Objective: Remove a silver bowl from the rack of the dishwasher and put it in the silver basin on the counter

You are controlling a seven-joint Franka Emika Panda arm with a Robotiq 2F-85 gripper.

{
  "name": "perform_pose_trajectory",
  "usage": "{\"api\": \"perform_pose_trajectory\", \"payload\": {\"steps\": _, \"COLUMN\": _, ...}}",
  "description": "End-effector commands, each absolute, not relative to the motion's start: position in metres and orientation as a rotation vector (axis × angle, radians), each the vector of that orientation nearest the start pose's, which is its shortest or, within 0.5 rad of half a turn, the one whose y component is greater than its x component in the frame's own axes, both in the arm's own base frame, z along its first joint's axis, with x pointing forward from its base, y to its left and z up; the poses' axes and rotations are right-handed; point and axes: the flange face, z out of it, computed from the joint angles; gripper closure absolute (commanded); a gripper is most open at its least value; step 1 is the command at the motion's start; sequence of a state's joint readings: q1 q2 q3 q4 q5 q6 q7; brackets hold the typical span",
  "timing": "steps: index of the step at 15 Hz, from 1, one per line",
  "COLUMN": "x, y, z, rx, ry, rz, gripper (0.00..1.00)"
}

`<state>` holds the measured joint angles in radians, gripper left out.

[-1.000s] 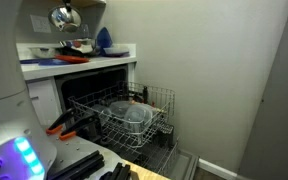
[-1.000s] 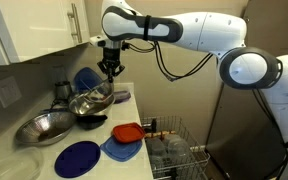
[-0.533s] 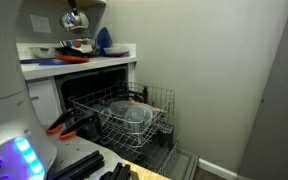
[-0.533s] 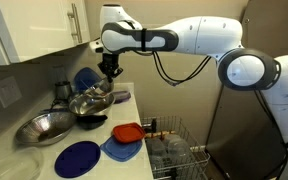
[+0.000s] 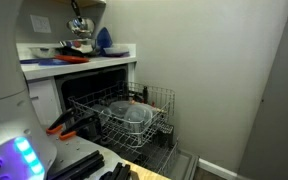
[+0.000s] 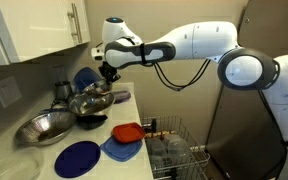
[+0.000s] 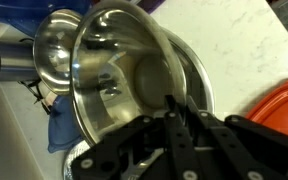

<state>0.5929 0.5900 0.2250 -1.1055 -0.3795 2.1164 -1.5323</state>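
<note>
My gripper should lower the bowl and move it slightly toward the blue plates, so that the bowl gets into the basin's hollow [image 5: 72, 50] [image 7: 190, 82].
My gripper [image 6: 106, 75] is shut on the rim of the silver bowl [image 6: 90, 100] and holds it tilted over the dark-grey silver basin [image 6: 88, 120] on the white counter [image 6: 125, 108]. In the wrist view my fingers [image 7: 177, 105] pinch the bowl's rim, and the shiny inside of the bowl [image 7: 119, 75] fills the middle; the basin's rim [image 7: 202, 85] shows just behind it. The wire rack [image 5: 124, 115] stands pulled out of the open dishwasher [image 5: 84, 85], with dishes in it. In an exterior view my gripper [image 5: 80, 27] hangs above the counter [image 5: 74, 61].
A second wide shiny bowl [image 6: 44, 127] sits beside the basin. Blue plates [image 6: 80, 157] and a red-orange flat item [image 6: 127, 132] lie near the counter's front. A blue object [image 6: 84, 78] leans at the back. A wall cabinet [image 6: 44, 25] hangs close above.
My gripper with the bowl has moved sideways along the counter and a little lower, closer to the basin. The rack and the other dishes have not moved.
</note>
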Motion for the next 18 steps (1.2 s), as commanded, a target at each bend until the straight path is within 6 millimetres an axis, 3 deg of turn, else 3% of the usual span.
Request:
{"api": "perform_pose_trajectory", "payload": {"steps": 1, "x": 0.559, "y": 0.497, "z": 0.521, "rx": 1.033, "ry": 2.510, "rz": 0.548, "gripper": 0.96}}
{"api": "perform_pose_trajectory", "payload": {"steps": 12, "x": 0.548, "y": 0.503, "z": 0.464, "rx": 1.045, "ry": 2.569, "rz": 0.745, "gripper": 0.96}}
{"api": "perform_pose_trajectory", "payload": {"steps": 13, "x": 0.546, "y": 0.504, "z": 0.460, "rx": 1.051, "ry": 2.585, "rz": 0.748, "gripper": 0.91}}
{"api": "perform_pose_trajectory", "payload": {"steps": 14, "x": 0.544, "y": 0.505, "z": 0.458, "rx": 1.056, "ry": 2.602, "rz": 0.755, "gripper": 0.64}}
{"api": "perform_pose_trajectory", "payload": {"steps": 15, "x": 0.542, "y": 0.506, "z": 0.455, "rx": 1.067, "ry": 2.612, "rz": 0.756, "gripper": 0.64}}
{"api": "perform_pose_trajectory", "payload": {"steps": 18, "x": 0.539, "y": 0.507, "z": 0.454, "rx": 1.089, "ry": 2.636, "rz": 0.776, "gripper": 0.46}}
